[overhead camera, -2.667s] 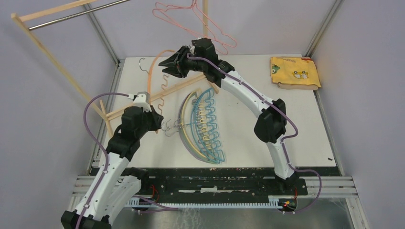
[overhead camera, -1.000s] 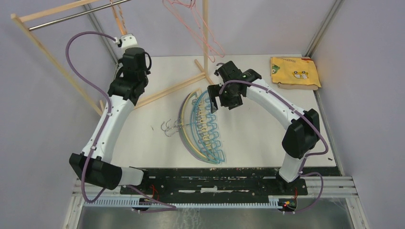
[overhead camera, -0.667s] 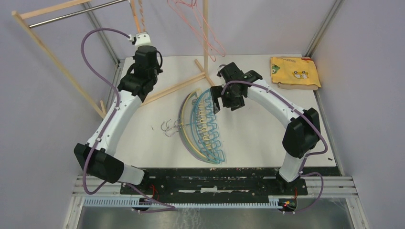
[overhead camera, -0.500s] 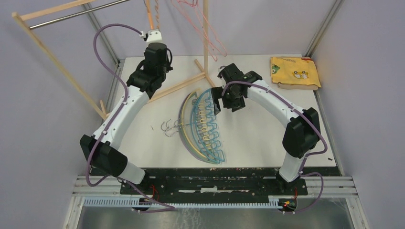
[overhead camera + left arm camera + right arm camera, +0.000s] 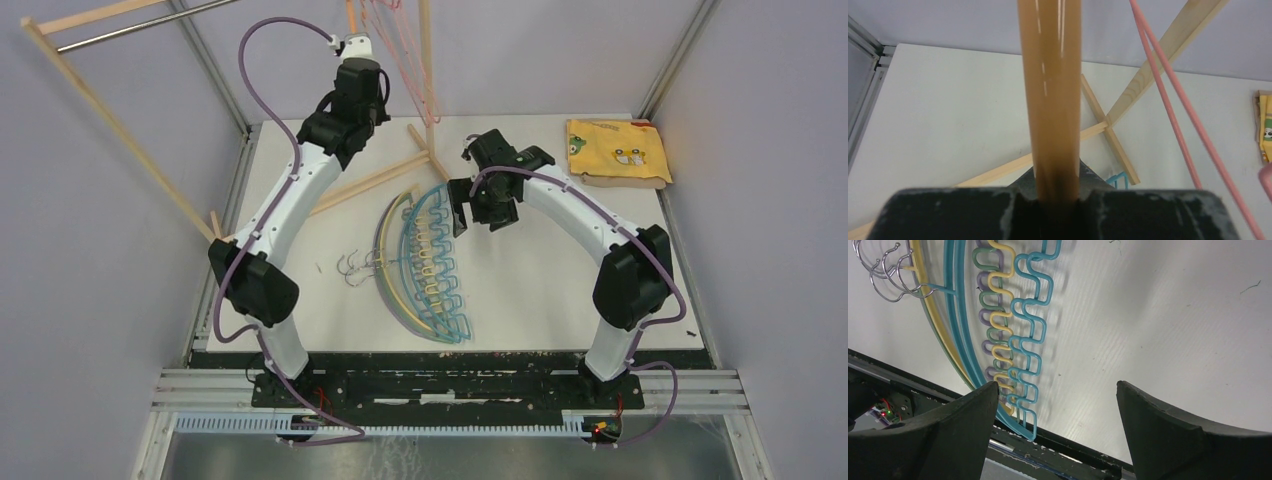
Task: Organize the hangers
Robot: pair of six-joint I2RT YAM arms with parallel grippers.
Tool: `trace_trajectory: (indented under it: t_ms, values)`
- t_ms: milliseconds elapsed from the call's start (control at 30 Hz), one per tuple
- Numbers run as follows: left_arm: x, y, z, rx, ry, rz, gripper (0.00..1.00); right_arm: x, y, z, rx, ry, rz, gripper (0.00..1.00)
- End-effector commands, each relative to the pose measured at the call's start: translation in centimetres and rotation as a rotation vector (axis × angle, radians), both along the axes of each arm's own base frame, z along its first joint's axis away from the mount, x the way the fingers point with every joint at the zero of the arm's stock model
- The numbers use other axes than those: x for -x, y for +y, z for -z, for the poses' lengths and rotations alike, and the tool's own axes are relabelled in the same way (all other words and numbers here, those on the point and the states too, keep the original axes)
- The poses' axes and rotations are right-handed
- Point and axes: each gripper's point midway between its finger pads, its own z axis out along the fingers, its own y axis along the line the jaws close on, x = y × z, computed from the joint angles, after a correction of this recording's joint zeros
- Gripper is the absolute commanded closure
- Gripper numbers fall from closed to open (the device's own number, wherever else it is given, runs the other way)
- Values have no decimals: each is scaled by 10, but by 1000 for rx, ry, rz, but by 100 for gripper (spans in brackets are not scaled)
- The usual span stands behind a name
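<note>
My right gripper will go down toward the hooks onto the teal hanger's curved bar (image 5: 961,282), which is below it and to its left in the top view.
My left gripper (image 5: 352,35) is raised at the top of the view and is shut on the orange hanger (image 5: 350,12), whose bar runs up out of its jaws in the left wrist view (image 5: 1050,100). The pink hanger (image 5: 400,45) hangs just to its right and also shows in the left wrist view (image 5: 1173,115). A stack of teal, blue, yellow, green and purple hangers (image 5: 420,265) lies flat mid-table, hooks to the left (image 5: 883,270). My right gripper (image 5: 478,218) hovers open and empty beside the stack's far end, with the teal hanger (image 5: 1018,305) left of its fingers.
The wooden rack frame with its metal rod (image 5: 120,28) leans at the far left. Its upright post (image 5: 428,60) and floor bars (image 5: 385,180) cross the table's far part. A folded yellow cloth (image 5: 615,150) lies at the far right corner.
My left arm has swung the orange hanger up and right, next to the pink hanger. My right gripper left the orange hanger and dropped beside the stack.
</note>
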Motion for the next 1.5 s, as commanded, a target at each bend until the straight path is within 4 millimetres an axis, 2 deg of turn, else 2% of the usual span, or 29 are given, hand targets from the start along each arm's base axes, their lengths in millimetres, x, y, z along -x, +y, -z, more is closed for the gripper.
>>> trace_trajectory:
  t_ms: [0, 133, 233, 333, 500, 567, 800, 933, 1033, 1233, 1367, 1467]
  values:
    - [5, -18, 23, -13, 96, 70, 88, -9, -2, -12, -24, -47, -5, 4]
    - [11, -23, 22, 4, 99, 106, 62, -11, -4, -13, -16, -54, -9, 0]
    - [23, -22, 11, 23, 72, 135, 43, -13, -6, -15, -10, -66, -6, 0]
    - [36, -18, 10, 21, 68, 153, 23, -15, -4, -16, -15, -67, -5, 0]
    - [65, -18, 1, 51, 27, 231, 5, -15, 4, -16, -43, -52, -1, 0]
    - [77, -18, -1, 70, 14, 267, 0, -15, 9, -16, -48, -50, -9, 0]
    - [135, -12, 3, 128, -11, 369, 1, -12, 43, -13, -65, -43, -52, 0]
    - [164, -3, 27, 147, 22, 382, 1, -8, 69, 2, -74, -11, -68, 1]
    - [182, 2, 51, 151, 69, 387, 1, -8, 90, 12, -98, 20, -71, 8]
    - [203, 11, 74, 156, 96, 388, 0, -15, 134, 27, -128, 30, -93, 25]
    - [215, 17, 86, 165, 115, 376, 1, -16, 153, 41, -136, 53, -97, 31]
    - [222, 20, 95, 174, 130, 366, 1, -15, 161, 58, -136, 85, -89, 38]
